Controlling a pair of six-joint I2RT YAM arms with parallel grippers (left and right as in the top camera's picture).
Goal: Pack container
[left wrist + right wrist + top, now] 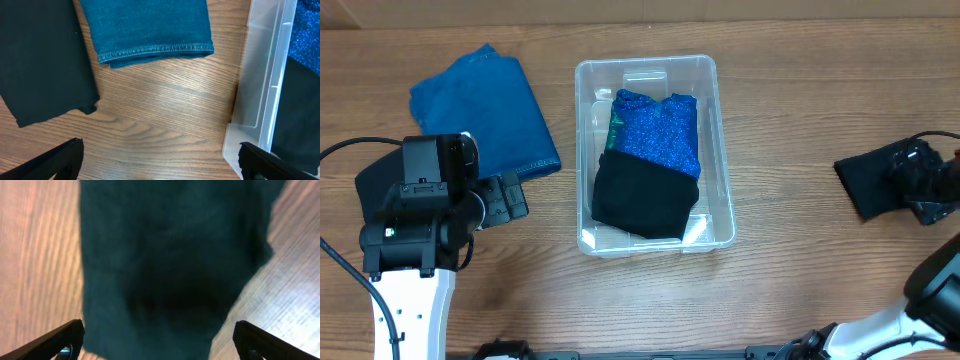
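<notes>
My right gripper lowers onto the dark cloth [170,255] between its fingers next and closes there, because its open fingers already stand on either side of that part of the cloth.
The clear container [646,61] stands at the table's middle. It holds a sparkly blue garment [658,130] and a folded black garment [640,200]. Its corner also shows in the left wrist view [260,100]. My left gripper [510,200] is open and empty over bare wood between the container and a folded blue denim piece [485,110]; its fingers [160,160] are spread wide. My right gripper [925,185] is open at the far right, its fingers [160,340] spread over a dark cloth [170,255] that lies on the table [865,180].
Another black cloth [370,180] lies at the left, partly under my left arm, and shows in the left wrist view [40,60]. The denim's hem [150,25] is just ahead of my left fingers. A cable loops out from my left arm.
</notes>
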